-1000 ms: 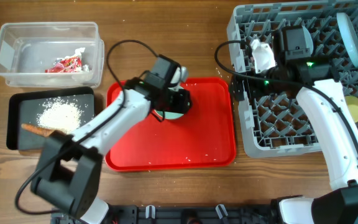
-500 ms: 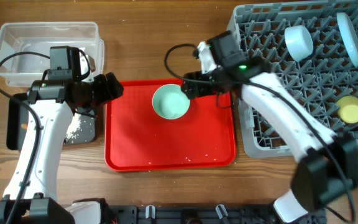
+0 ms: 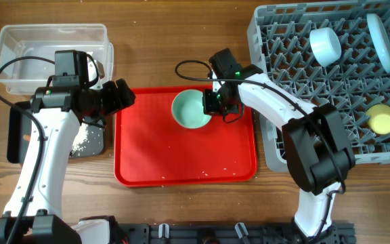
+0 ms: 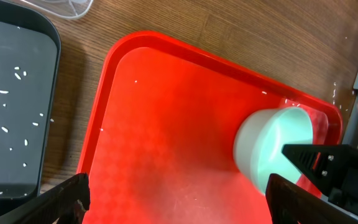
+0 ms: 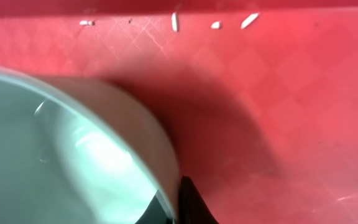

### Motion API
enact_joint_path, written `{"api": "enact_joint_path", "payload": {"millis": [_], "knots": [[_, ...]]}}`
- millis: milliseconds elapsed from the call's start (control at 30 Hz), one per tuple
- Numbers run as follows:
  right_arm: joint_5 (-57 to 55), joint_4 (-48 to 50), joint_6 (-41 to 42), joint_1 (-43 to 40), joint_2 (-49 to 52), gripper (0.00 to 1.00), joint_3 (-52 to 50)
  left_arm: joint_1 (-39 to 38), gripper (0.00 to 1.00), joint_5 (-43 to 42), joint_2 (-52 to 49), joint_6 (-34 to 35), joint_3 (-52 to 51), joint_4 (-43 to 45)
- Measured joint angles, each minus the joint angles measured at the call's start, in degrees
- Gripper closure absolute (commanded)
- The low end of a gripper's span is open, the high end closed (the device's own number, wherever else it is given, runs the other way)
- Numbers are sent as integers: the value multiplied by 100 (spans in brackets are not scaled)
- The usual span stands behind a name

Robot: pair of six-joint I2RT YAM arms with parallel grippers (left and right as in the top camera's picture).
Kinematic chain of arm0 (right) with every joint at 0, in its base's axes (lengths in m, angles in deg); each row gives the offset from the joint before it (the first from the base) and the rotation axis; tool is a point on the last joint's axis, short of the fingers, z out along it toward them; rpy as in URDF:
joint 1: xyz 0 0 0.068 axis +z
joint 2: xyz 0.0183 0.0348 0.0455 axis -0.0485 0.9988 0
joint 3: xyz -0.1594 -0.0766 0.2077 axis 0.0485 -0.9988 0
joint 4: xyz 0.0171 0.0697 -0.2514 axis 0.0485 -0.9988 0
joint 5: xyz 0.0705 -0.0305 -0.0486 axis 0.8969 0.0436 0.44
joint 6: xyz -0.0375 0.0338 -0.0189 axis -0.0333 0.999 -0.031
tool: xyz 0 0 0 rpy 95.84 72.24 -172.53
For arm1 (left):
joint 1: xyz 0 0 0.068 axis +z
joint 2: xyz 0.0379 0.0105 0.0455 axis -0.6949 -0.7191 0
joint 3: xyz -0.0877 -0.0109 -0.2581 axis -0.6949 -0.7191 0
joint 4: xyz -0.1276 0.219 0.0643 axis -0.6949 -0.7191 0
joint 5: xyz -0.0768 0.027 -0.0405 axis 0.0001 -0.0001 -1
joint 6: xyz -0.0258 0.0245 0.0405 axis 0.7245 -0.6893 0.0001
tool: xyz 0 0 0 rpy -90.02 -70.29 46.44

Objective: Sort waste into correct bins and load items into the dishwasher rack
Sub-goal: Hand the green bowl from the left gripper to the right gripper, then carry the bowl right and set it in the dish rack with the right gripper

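Note:
My right gripper will next lift the blue-green bowl across to the right in the overhead view, then tilt, lower and release it onto the rack's empty pegs beside the white bowl.
A pale blue-green bowl (image 3: 190, 110) sits upright on the red tray (image 3: 181, 159). My right gripper (image 3: 214, 103) is shut on the bowl's right rim, one finger inside and one outside (image 5: 178, 208). In the right wrist view the bowl (image 5: 73, 143) fills the left side. My left gripper (image 3: 119, 96) hangs open over the tray's left edge, apart from the bowl (image 4: 272, 149), with nothing between its fingers (image 4: 67, 198). The dishwasher rack (image 3: 303, 142) holds a white bowl (image 3: 326, 44), a pale plate (image 3: 381, 39) and a yellow cup (image 3: 382, 120).
A clear tub (image 3: 26, 51) stands at the back left. The black tray (image 4: 11, 118), with scattered rice grains, lies left of the red tray, partly under my left arm. A few rice grains (image 5: 174, 22) lie on the red tray.
My right arm came from the rack, leaving the white bowl there, and shut on the rim of the bowl on the tray. My left gripper let that bowl go, opened and drew back left.

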Motion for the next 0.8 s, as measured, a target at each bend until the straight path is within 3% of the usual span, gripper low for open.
{"api": "enact_joint_path", "payload": {"millis": [133,233,367,467,600,800], "knots": [[-120,-138,0,-90,-76,96,0,0,10,0,0,0,0,-28],[-654,-393,-133,-407,-796,96,0,0,10,0,0,0,0,-44],[-2247,-374,-723,-997,-2612,96,79,0,10,2,0,0,0,-44],[-4245,-372,-1399,-1410,-3383,96,192,0,10,0,0,0,0,-46],[-6872,-352,-1506,-2061,-3274,96,81,0,10,2,0,0,0,-44],[-8067,-337,-1338,-2251,-2568,96,-85,0,10,0,0,0,0,-44]]}}
